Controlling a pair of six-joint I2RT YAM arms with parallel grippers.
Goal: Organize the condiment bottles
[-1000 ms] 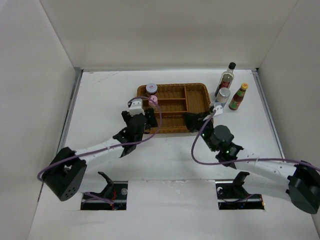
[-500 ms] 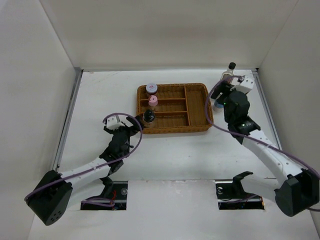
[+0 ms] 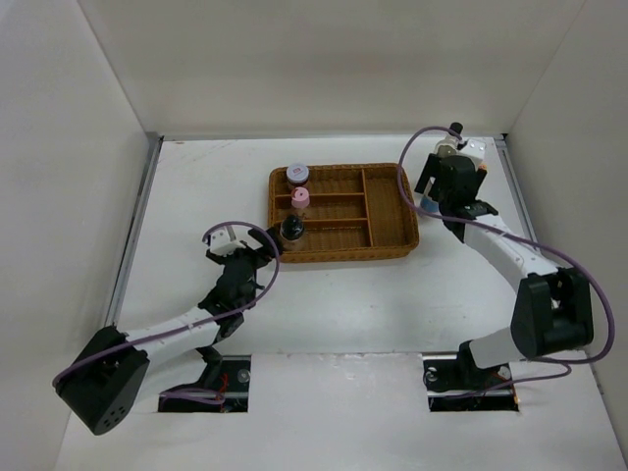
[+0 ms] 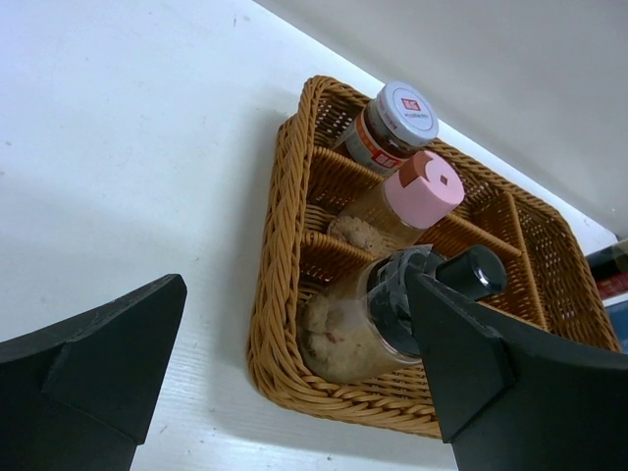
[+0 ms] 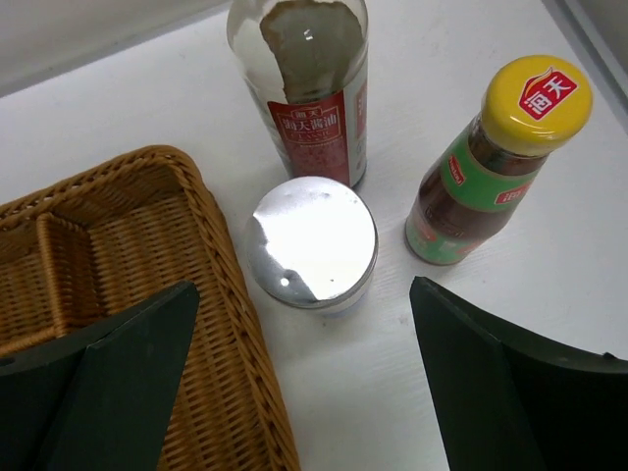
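Observation:
My right gripper lowers to the silver-lidded jar (image 3: pixel 429 204) (image 5: pixel 312 243) below next and closes on the jar's lid.
Three condiment bottles stand in the left compartments of the wicker basket (image 3: pixel 339 255): a white-lidded jar (image 3: pixel 297 175), a pink-lidded jar (image 3: pixel 301 197) and a short black-capped bottle (image 3: pixel 291 230). My left gripper (image 3: pixel 245 245) is open, a short way in front of the basket's left corner, holding nothing. In the right wrist view a tall clear bottle (image 5: pixel 312 88), a silver-lidded jar (image 5: pixel 312 243) and a red sauce bottle with a yellow cap (image 5: pixel 500 162) stand on the table right of the basket (image 5: pixel 108 255). My right gripper (image 5: pixel 302 294) hovers open above the silver-lidded jar.
White walls close in the table on three sides. The basket's right compartment (image 3: pixel 378 206) holds nothing. In the left wrist view the basket rim (image 4: pixel 280 285) lies between my open fingers, with the three bottles leaning behind it. A purple cable loops beside each arm.
My right arm swung from the basket's front edge to the bottles at the back right, and its jaws opened. My left arm drew back from the basket, where the short black-capped bottle now stands.

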